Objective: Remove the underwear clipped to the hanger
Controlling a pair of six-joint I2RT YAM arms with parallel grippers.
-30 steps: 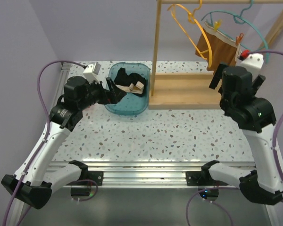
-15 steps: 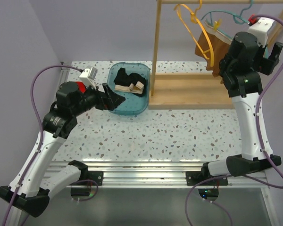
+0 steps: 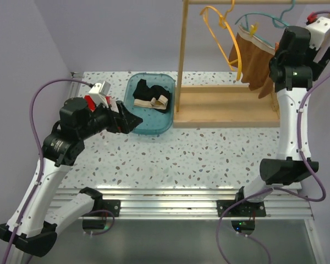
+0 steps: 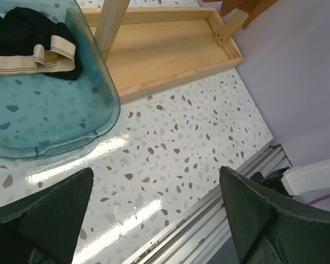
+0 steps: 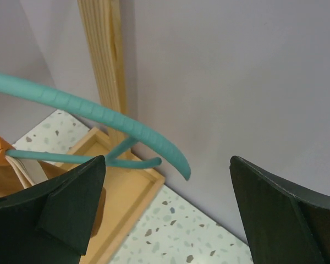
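My right gripper turns toward the underwear next and closes on the teal hanger's curved end (image 5: 168, 148) ahead of it, since the bar slants across the gripper's fingers.
The rust-brown underwear (image 3: 256, 65) hangs clipped to a teal hanger (image 3: 264, 21) on the wooden rack, held by a yellow clip (image 3: 254, 27) and an orange clip (image 3: 279, 45). The black underwear with the beige waistband (image 3: 149, 97) lies in the teal bin (image 3: 154, 127); it also shows in the left wrist view (image 4: 33, 47). My right gripper (image 3: 324, 55) is open and empty, raised beside the hanger's right end (image 5: 154, 146); its jaws (image 5: 168, 209) stand wide, nothing between them. My left gripper (image 3: 131, 118) is open and empty over the bin's near rim (image 4: 154, 214).
An empty yellow hanger (image 3: 231, 38) hangs left of the teal one. The rack has a wooden tray base (image 3: 225, 104) and upright posts (image 3: 181, 55); the right post (image 5: 102, 55) stands just behind the hanger's end. The purple wall is close behind.
My right arm has risen and swung up and right, from the brown underwear's lower edge to the hanger's right end. My left gripper has drawn back slightly from the bin.
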